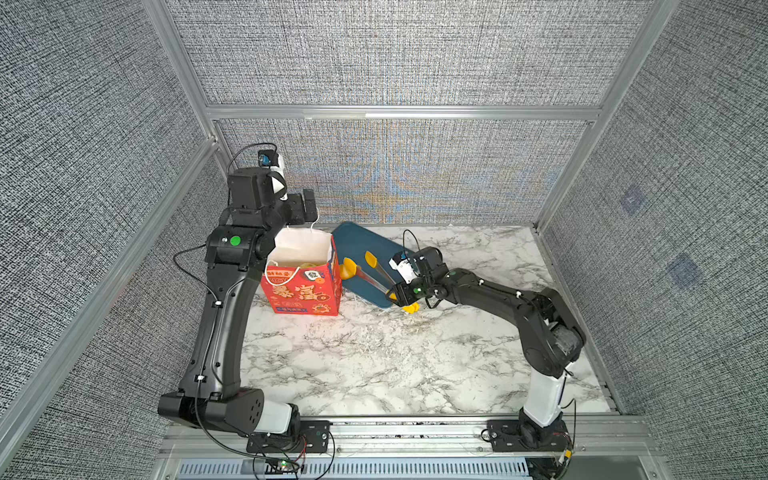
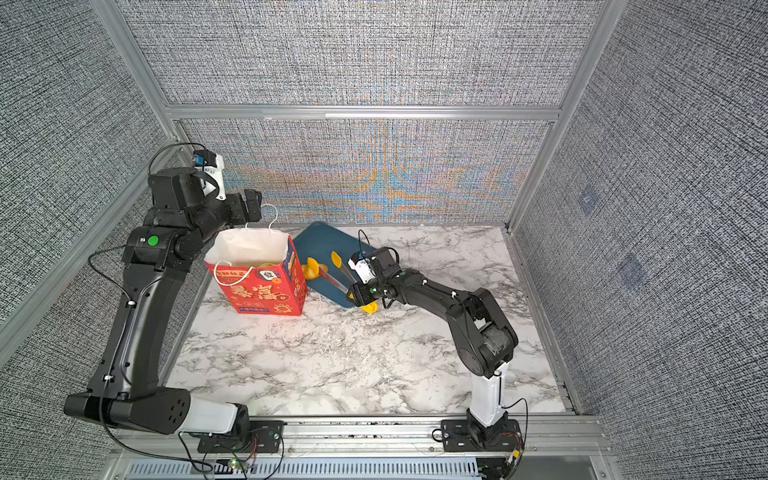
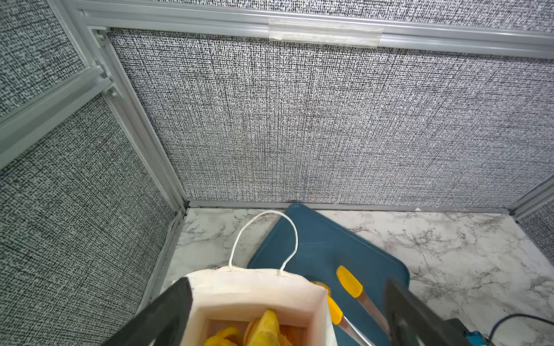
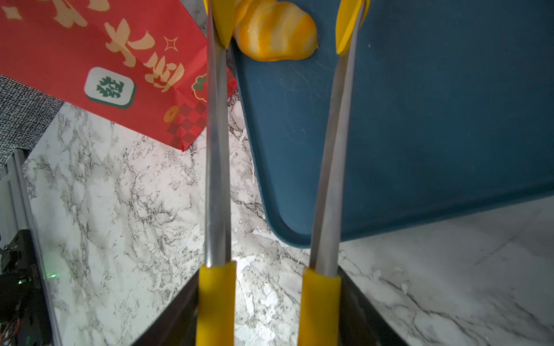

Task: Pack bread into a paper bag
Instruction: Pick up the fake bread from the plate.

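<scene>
My right gripper will move down next and close the tongs onto the striped bread's rounded end [image 2: 323, 269], because that end of the bread is between the tongs' spread tips.
The red paper bag [image 1: 303, 286] [image 2: 262, 286] stands upright at the table's back left, its mouth wide. Several yellow pieces of bread [image 3: 265, 329] lie inside it. One more striped bread [image 4: 274, 30] [image 1: 348, 270] rests on the dark blue tray [image 4: 419, 119] beside the bag. My right gripper [image 1: 401, 293] [image 4: 268, 314] is open around the yellow handles of the metal tongs [image 4: 215, 149]. The tong arms are spread, with their yellow tips on either side of that bread. My left gripper [image 1: 308, 205] [image 3: 287, 284] hangs open above the bag's rear rim, holding nothing.
The tray [image 1: 361, 241] lies at an angle against the back wall, right of the bag. Grey fabric walls with aluminium posts close in the marble table [image 1: 374, 353] on three sides. My left forearm [image 1: 232, 249] stands close to the bag's left side.
</scene>
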Robot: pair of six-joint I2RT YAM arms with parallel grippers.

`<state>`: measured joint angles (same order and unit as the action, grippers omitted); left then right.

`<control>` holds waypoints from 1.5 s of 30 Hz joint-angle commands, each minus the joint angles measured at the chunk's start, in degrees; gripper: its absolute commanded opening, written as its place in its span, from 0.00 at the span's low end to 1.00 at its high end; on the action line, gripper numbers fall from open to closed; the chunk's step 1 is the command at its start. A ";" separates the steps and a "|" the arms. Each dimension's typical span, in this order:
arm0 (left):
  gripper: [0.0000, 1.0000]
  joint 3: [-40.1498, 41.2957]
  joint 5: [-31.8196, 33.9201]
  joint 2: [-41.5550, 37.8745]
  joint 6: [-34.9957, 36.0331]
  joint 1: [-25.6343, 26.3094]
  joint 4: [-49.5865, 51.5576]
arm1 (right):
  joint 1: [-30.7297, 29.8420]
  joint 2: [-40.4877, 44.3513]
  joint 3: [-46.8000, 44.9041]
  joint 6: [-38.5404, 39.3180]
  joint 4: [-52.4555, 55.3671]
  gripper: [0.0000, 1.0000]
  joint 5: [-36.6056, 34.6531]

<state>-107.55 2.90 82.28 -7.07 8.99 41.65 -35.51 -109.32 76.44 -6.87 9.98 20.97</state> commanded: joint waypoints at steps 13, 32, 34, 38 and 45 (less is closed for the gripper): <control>1.00 -0.36 0.73 0.00 1.03 -0.01 -0.34 | 0.26 -7.89 4.41 2.69 -2.52 0.64 2.06; 1.00 -0.44 0.84 -0.29 1.18 -0.03 -0.34 | 1.27 -7.84 3.01 1.64 -2.05 0.23 3.66; 1.00 -0.34 0.84 -0.23 1.18 0.02 -0.30 | 1.75 -6.45 1.91 1.33 -2.22 0.21 2.44; 1.00 -0.30 0.71 -0.20 1.14 0.02 -0.41 | 3.00 -3.54 -0.95 0.90 -2.53 0.19 0.85; 1.00 -0.27 0.18 -0.02 0.79 -0.03 -0.77 | 4.39 3.26 -5.30 -0.09 -3.38 0.15 -0.49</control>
<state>-107.55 3.42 82.15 -6.22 9.02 41.67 -31.11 -108.09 71.42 -6.48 8.84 20.82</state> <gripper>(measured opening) 0.998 0.380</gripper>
